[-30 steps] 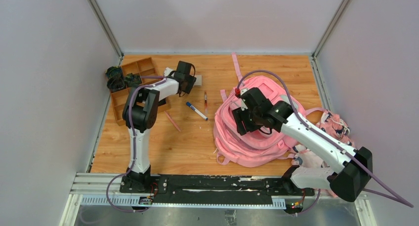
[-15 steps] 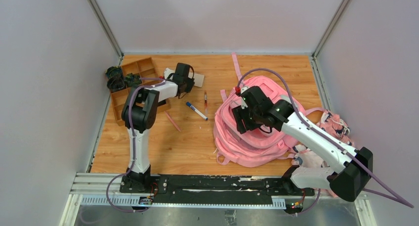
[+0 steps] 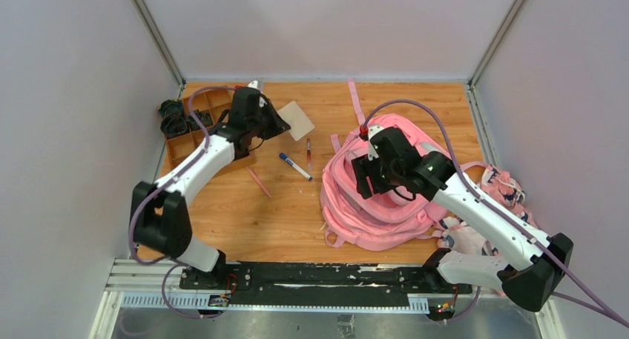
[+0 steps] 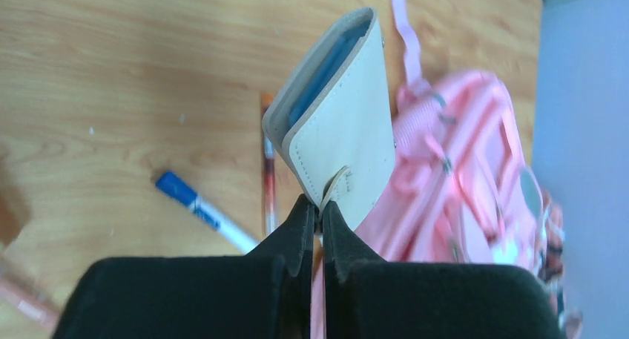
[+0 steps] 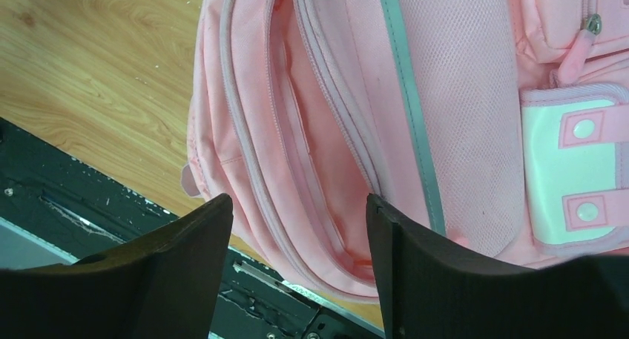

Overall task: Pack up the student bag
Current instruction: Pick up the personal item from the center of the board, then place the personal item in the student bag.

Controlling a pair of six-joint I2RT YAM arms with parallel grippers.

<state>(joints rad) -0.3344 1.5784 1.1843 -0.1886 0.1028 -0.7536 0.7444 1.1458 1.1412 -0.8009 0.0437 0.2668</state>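
Next, my right gripper comes down open over the bag's pink fold along the grey zipper strip, since that edge stands free beside its gaping opening.
The student bag (image 3: 386, 198) is a large pink backpack lying flat on the right half of the wooden table, its main zipper gaping. My right gripper (image 5: 300, 205) hovers open just above that opening, holding nothing. It shows over the bag's left side (image 3: 369, 177) in the top view. The bag's grey zipper strip and white patch fill the right wrist view (image 5: 460, 94). My left gripper (image 4: 320, 205) is shut on the clasp tab of a cream case (image 4: 345, 124) with a blue inside. The case hangs lifted at the back centre (image 3: 297, 119).
A blue-capped marker (image 3: 295, 166), a red pen (image 3: 308, 147) and a pink pencil (image 3: 259, 182) lie between the arms. A wooden compartment tray (image 3: 194, 131) with dark items (image 3: 172, 116) stands at the back left. A patterned cloth bundle (image 3: 504, 191) lies right of the bag.
My left gripper closed on the cream case and raised it off the table, with the arm swinging out leftward. The right gripper widened slightly and stayed over the bag.
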